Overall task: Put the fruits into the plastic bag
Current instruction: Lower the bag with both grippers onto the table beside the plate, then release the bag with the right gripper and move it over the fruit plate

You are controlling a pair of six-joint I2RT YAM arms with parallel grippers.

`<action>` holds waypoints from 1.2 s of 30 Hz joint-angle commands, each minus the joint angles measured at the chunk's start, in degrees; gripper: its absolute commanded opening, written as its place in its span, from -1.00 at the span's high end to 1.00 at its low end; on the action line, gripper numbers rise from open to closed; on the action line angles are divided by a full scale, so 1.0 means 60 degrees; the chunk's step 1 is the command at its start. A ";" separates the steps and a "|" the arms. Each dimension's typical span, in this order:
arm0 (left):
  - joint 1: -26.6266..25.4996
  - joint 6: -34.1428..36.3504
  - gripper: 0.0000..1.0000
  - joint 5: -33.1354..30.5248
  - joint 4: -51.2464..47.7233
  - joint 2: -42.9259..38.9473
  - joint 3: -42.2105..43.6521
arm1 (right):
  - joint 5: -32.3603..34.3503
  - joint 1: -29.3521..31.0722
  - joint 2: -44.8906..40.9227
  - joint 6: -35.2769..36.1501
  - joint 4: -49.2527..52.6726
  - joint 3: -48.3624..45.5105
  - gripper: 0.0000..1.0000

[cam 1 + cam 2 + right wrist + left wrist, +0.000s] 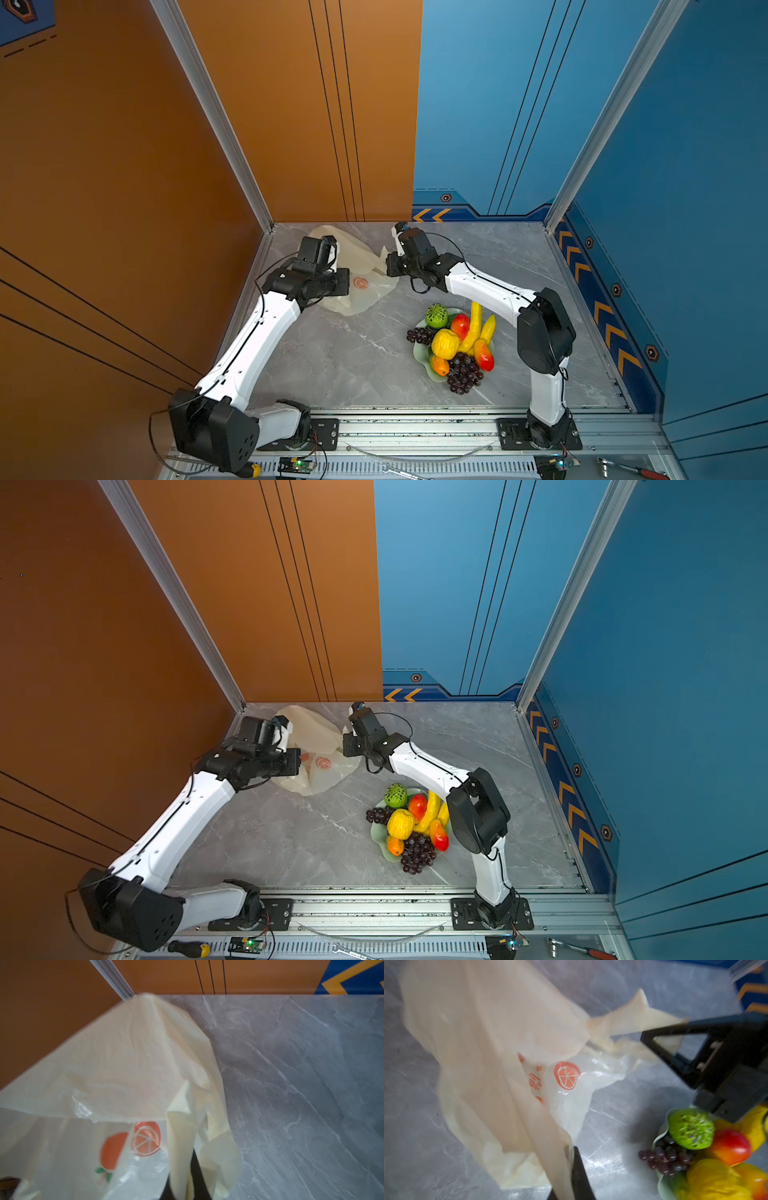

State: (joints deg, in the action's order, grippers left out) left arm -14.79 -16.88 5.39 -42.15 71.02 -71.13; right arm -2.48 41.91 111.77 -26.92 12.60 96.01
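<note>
The table beyond the bumpy green fruit point(437, 316) is bare and lies on the blue-wall side of my right gripper, so my right gripper should next move toward the blue wall and let go of the plastic bag's handle there.
The plastic bag point(365, 259) point(320, 737), cream-white with an orange print, hangs slack over the far left of the grey table, stretched between both grippers. My left gripper point(332, 253) point(569, 1159) is shut on a strip of the plastic bag point(492, 1053) at its left side. My right gripper point(390, 266) point(187, 1163) is shut on a handle of the plastic bag point(133, 1059) at its right side. The fruits lie heaped on a pale green dish point(419, 353): bumpy green fruit point(437, 316), bananas point(476, 328), mangoes point(484, 355), yellow ball point(445, 344), grapes point(464, 374).
An orange wall point(124, 187) stands close behind the left arm, and a blue wall point(685, 208) lines the right. A metal rail point(415, 432) carries both arm bases at the front. A screwdriver point(249, 469) and a red-handled wrench point(636, 471) lie beyond it.
</note>
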 commanded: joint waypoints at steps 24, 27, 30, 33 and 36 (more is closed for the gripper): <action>0.0008 -0.1108 1.00 0.2022 -0.1130 -0.1716 0.0318 | 0.1267 -0.1293 -0.2105 -0.1692 0.1973 -0.0822 1.00; -0.0026 -0.1209 1.00 0.2073 -0.1129 -0.2255 0.0567 | 0.1227 -0.1417 -0.2352 -0.1714 0.1806 -0.1044 1.00; -0.0051 -0.1369 1.00 0.2427 -0.1133 -0.2440 0.0775 | 0.1180 -0.1503 -0.2327 -0.1641 0.2031 -0.1098 1.00; -0.0433 -0.1499 1.00 0.2503 -0.1119 -0.2432 0.0841 | 0.1121 -0.1629 -0.2351 -0.1658 0.2060 -0.1418 0.94; -0.1108 -0.1579 1.00 0.2082 -0.1096 -0.2412 0.0967 | 0.1135 -0.1754 -0.2379 -0.1664 0.2049 -0.1736 0.92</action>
State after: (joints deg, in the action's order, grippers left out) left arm -18.87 -25.41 18.06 -47.59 56.40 -66.41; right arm 3.29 32.34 98.00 -36.07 24.47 87.55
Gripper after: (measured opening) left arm 0.045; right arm 0.047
